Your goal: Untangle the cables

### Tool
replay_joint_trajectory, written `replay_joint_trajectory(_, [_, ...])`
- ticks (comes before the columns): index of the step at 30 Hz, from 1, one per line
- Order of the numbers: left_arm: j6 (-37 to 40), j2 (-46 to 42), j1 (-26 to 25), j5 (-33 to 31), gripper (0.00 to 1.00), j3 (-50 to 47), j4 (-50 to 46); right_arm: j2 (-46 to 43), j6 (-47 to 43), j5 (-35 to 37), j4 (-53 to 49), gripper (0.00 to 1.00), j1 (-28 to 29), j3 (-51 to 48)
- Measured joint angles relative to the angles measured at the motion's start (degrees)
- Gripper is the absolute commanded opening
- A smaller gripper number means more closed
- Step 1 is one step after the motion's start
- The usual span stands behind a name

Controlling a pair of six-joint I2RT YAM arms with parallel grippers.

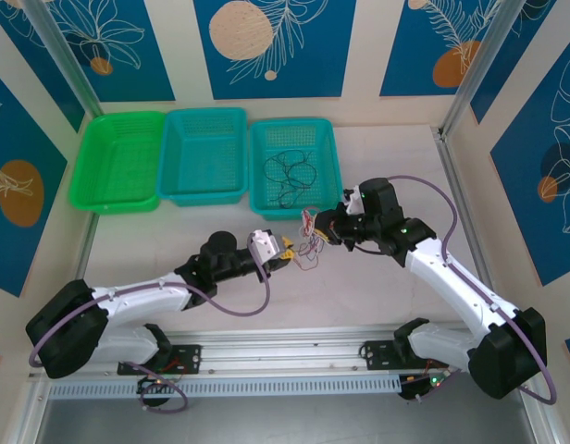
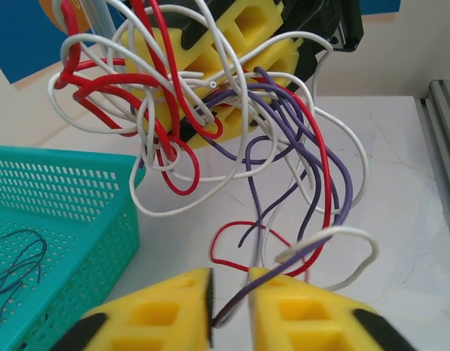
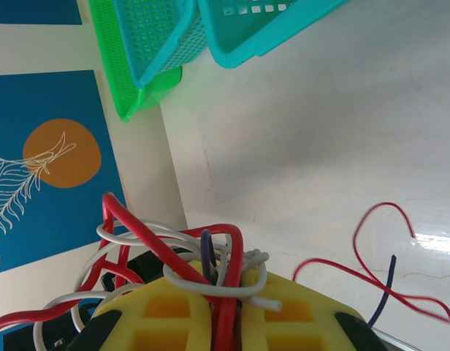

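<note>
My right gripper will next pull back and down, away from my left gripper, and let go of the red tangle, because clear tabletop is below, toward my base.
The cables (image 1: 311, 242) are a clump of thin red, white and purple wires hanging just above the table between my two grippers. My right gripper (image 1: 315, 225) is shut on the top of the clump; in its wrist view red, white and purple strands (image 3: 232, 292) are pinched between its yellow fingers (image 3: 166, 314). My left gripper (image 1: 287, 247) reaches in from the left, below the clump. Its jaws (image 2: 230, 284) are closed to a narrow gap on one purple cable (image 2: 283, 267) that trails down from the tangle (image 2: 181, 110). A red loop (image 3: 371, 219) lies slack on the table.
Three baskets line the back: a green one (image 1: 123, 117), a teal one (image 1: 206, 113), and a teal one (image 1: 294, 123) holding a dark loose wire (image 1: 290, 171). That basket's rim (image 2: 64, 157) is just behind my left gripper. Metal rails run along the table's near edge.
</note>
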Motion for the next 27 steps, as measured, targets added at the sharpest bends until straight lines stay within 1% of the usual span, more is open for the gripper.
replay_joint_trajectory(1, [-0.39, 0.00, 0.00, 0.17, 0.00, 0.00, -0.02, 0.00, 0.00, 0.20, 0.00, 0.00, 0.04, 0.00])
replay_joint_trajectory(4, [-0.57, -0.07, 0.00, 0.09, 0.00, 0.00, -0.15, -0.02, 0.15, 1.97, -0.98, 0.00, 0.07, 0.00])
replay_joint_trajectory(7, [-0.98, -1.57, 0.00, -1.31, 0.00, 0.00, -2.45, -0.52, -0.13, 6.21, -4.68, 0.08, -0.52, -0.24])
replay_joint_trajectory(10, [-2.67, -5.95, 0.00, -4.57, 0.00, 0.00, -6.71, -2.38, -0.31, 11.45, -8.94, 0.09, -2.67, -2.54])
replay_joint_trajectory(12, [-4.74, -11.43, 0.04, -7.69, 0.00, 0.02, -11.65, -4.00, -0.26, 13.66, -10.95, 0.12, -5.62, -6.01])
replay_joint_trajectory(14, [-7.08, -16.81, 0.46, -9.49, 0.00, -0.09, -15.45, -5.14, 0.00, 14.58, -12.28, 0.14, -9.05, -10.19])
replay_joint_trajectory(18, [-13.05, -26.08, 1.60, -10.99, 0.00, -1.42, -22.27, -6.51, 0.26, 13.94, -12.94, 0.16, -15.06, -16.94])
replay_joint_trajectory(23, [-19.12, -31.80, 3.52, -14.99, 0.00, -2.27, -32.87, -8.24, -1.86, 13.75, -13.66, 0.16, -24.46, -19.80])
replay_joint_trajectory(27, [-22.69, -34.40, 7.45, -19.89, 0.00, -0.61, -39.34, -8.28, -5.20, 16.65, -14.69, 0.16, -31.87, -19.82])
